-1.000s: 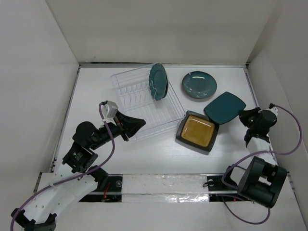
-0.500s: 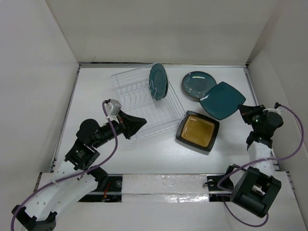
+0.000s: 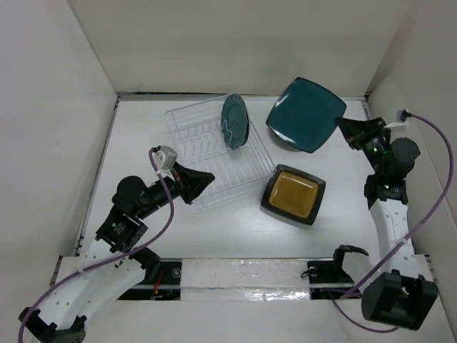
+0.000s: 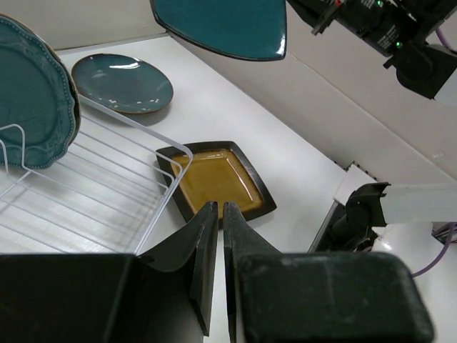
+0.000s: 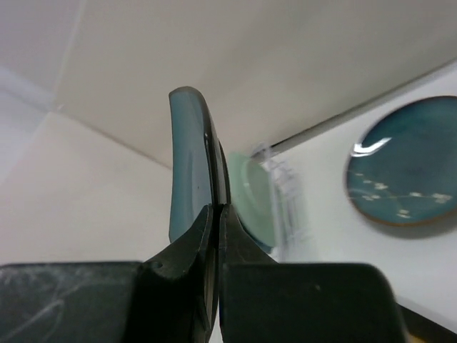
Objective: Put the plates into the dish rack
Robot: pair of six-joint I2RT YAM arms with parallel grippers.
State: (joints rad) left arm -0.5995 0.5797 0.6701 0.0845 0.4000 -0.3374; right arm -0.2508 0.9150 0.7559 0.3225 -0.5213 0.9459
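I need to swing my right gripper to the left in the top view next, to empty slots of the dish rack past the scalloped plate (image 3: 234,121), turning the square plate upright. Then I will lower it and let it go.
My right gripper (image 3: 344,128) is shut on a corner of the teal square plate (image 3: 305,114) and holds it in the air, tilted, at the back right. The wrist view shows the plate edge-on (image 5: 189,157) between the shut fingers (image 5: 216,211). The dark teal round plate (image 3: 283,141) lies mostly hidden under it and shows clearly in the left wrist view (image 4: 121,82). The teal scalloped plate (image 3: 234,121) stands in the white wire dish rack (image 3: 207,153), with another plate (image 5: 255,196) behind it. The amber square plate (image 3: 293,194) lies flat right of the rack. My left gripper (image 3: 207,179) is shut and empty at the rack's near edge.
White walls enclose the table on the left, back and right. The right arm (image 4: 378,28) reaches along the right wall. The arm bases and a metal rail (image 3: 243,273) run along the near edge.
My right gripper has lifted the teal square plate off the table and carried it up and back, over the dark teal round plate. The left arm has hardly moved.
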